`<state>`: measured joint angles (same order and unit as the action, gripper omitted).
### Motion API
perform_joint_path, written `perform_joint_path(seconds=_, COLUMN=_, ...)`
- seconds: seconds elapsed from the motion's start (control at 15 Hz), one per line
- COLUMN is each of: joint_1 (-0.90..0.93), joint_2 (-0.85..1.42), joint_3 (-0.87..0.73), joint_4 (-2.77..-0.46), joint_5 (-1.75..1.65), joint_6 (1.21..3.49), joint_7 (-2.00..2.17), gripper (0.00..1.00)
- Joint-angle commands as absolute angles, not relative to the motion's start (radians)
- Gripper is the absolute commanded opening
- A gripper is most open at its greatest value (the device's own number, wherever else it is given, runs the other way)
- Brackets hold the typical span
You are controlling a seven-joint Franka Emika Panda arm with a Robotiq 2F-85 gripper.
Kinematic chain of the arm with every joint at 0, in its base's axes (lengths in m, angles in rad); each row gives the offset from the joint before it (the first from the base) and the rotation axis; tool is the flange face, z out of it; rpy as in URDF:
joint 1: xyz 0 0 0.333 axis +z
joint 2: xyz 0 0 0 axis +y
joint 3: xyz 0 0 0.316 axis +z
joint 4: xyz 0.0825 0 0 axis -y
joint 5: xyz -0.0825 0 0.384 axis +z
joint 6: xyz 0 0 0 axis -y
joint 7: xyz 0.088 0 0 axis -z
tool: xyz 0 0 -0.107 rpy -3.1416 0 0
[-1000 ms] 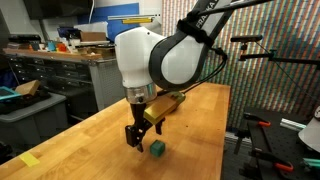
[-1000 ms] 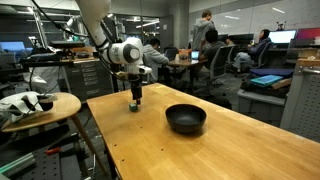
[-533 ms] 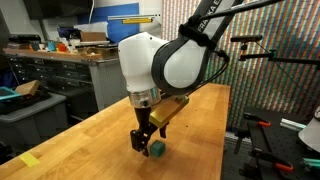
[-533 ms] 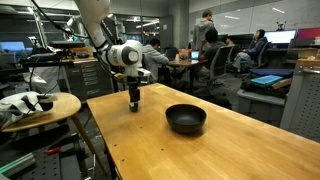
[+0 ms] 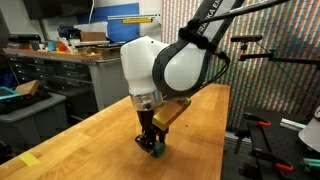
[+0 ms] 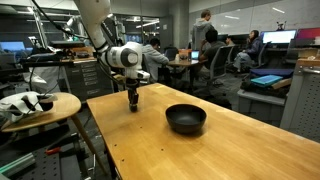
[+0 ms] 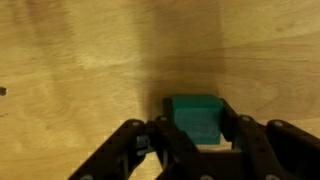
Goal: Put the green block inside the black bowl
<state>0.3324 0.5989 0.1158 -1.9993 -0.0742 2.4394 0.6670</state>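
Note:
I should next lift the green block over the black bowl's rim, which stands above the tabletop, and release it down in the bowl's open middle.
The green block [image 7: 195, 122] sits on the wooden table [image 5: 95, 130], pressed between my gripper's [image 7: 197, 108] two black fingers; in the wrist view the jaws touch both its sides. In an exterior view the gripper [image 5: 151, 146] stands low on the table, with the green block [image 5: 156, 150] partly showing at its tips. The gripper [image 6: 133, 105] is near the table's far left corner, and the block there is too small to make out. The black bowl [image 6: 186, 118] rests empty on the table, well to the right of the gripper.
A round side table [image 6: 45, 108] with a white object stands beside the wooden table's left edge. A strip of yellow tape [image 5: 30, 159] lies near one table edge. Cabinets [image 5: 45, 75] and seated people [image 6: 210, 55] fill the background.
The gripper has come down over the green block and its jaws have closed onto the block's sides. The bowl has not moved.

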Motion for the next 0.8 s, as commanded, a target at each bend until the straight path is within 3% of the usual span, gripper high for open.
perform_joint_path(seconds=0.0, joint_1=0.342, joint_2=0.582, joint_3=0.104, joint_4=-2.009, joint_5=-0.046, joint_6=2.437, joint_7=0.631, gripper=0.21)
perform_joint_path(seconds=0.73, joint_1=0.326, joint_2=0.397, joint_3=0.039, joint_4=-2.074, joint_5=-0.092, joint_6=2.324, joint_7=0.636, gripper=0.21)
